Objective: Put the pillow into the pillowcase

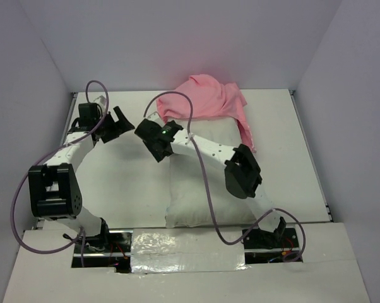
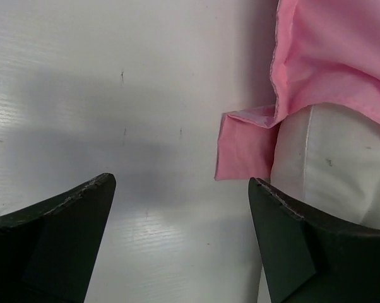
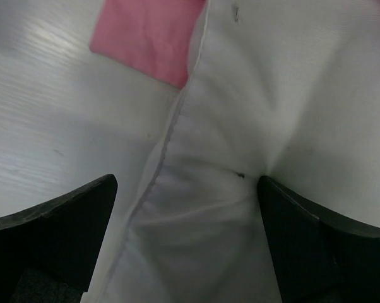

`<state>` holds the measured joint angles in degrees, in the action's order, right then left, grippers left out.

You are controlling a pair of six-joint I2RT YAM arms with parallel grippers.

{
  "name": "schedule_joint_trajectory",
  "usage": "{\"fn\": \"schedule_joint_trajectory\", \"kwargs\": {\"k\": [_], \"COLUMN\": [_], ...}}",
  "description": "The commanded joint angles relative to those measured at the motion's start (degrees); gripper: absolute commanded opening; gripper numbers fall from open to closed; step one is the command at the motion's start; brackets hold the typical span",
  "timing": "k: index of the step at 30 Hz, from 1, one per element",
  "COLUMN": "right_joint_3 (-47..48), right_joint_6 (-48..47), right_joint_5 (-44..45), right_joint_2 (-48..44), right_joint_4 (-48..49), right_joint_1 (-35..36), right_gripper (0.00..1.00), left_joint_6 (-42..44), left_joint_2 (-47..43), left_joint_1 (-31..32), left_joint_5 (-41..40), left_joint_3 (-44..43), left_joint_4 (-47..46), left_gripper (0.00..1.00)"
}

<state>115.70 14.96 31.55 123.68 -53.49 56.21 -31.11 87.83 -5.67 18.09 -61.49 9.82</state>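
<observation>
Next, my right gripper presses down onto the pillow's seamed edge [image 3: 171, 175], just short of the pillowcase corner, and closes: its open fingers already straddle that seam.
The white pillow [image 1: 202, 192] lies lengthwise in the middle of the table. The pink pillowcase [image 1: 206, 101] is bunched over its far end, with a strip trailing down the right side. My right gripper [image 1: 148, 141] is open at the pillow's far left corner. In the right wrist view its jaws straddle the seamed pillow [image 3: 272, 95] edge, the right finger [image 3: 303, 233] dents the fabric, and a pillowcase [image 3: 149, 31] corner shows beyond. My left gripper [image 1: 125, 120] hangs open over bare table, left of the pillowcase [image 2: 329, 57] and pillow [image 2: 335, 170]; nothing lies between its jaws.
White walls close in the table [image 1: 127, 183] at the back and both sides. My right arm [image 1: 240, 170] stretches diagonally across the pillow. Purple cables [image 1: 202, 189] loop off both arms. A silver taped strip [image 1: 177, 249] runs between the arm bases at the near edge.
</observation>
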Motion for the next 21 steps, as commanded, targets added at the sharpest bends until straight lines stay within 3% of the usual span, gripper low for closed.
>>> {"fn": "schedule_joint_trajectory", "kwargs": {"k": [1, 3, 5, 6, 7, 8, 9, 12, 15, 18, 21], "right_joint_3": [2.3, 1.3, -0.1, -0.9, -1.7, -3.6, -4.9, -12.1, -16.8, -17.7, -18.6], "right_joint_6": [3.0, 5.0, 5.0, 5.3, 5.3, 5.3, 4.4, -0.9, -5.1, -6.1, -6.7], "right_joint_5": [5.3, 6.8, 9.5, 10.5, 11.3, 11.3, 11.0, 8.4, 0.8, -3.2, -4.7], "right_joint_2": [3.0, 5.2, 6.0, 6.0, 5.6, 4.9, 2.1, -5.8, -16.3, -22.2, -25.3], "right_joint_4": [-12.5, -15.0, -16.5, -16.6, -15.9, -15.1, -11.9, -2.9, 9.6, 11.1, 11.6], "right_joint_1": [-0.4, -0.8, -1.3, -1.4, -2.2, -2.7, -3.5, -4.3, -5.8, -7.2, -8.0], "right_gripper": [1.0, 0.99, 0.88, 0.72, 0.46, 0.33, 0.0, 0.0, 0.0, 0.0, 0.0], "left_joint_6": [3.5, 3.9, 4.6, 5.1, 5.6, 7.3, 7.8, 12.5, 19.8, 23.2, 19.7], "left_joint_2": [2.4, 3.2, 3.6, 3.8, 4.0, 4.5, 4.9, 6.4, 7.3, 9.4, 12.4], "left_joint_1": [-0.1, -0.1, 0.0, -0.1, 0.0, 0.0, 0.0, 1.6, 8.3, 14.5, 17.1], "left_joint_5": [3.4, 4.6, 6.7, 7.7, 8.2, 10.2, 11.4, 19.5, 17.7, 15.6, 22.1], "left_joint_3": [-1.6, -1.1, -0.6, -0.6, -0.6, -0.6, -0.6, -0.7, -2.7, -4.5, -5.7], "left_joint_4": [-2.5, -3.7, -5.7, -5.9, -6.0, -6.3, -7.6, -9.3, -6.7, -6.6, -12.2], "left_gripper": [0.99, 0.99, 0.99, 0.99, 0.99, 0.99, 0.99, 0.99, 0.99, 0.99, 0.99]}}
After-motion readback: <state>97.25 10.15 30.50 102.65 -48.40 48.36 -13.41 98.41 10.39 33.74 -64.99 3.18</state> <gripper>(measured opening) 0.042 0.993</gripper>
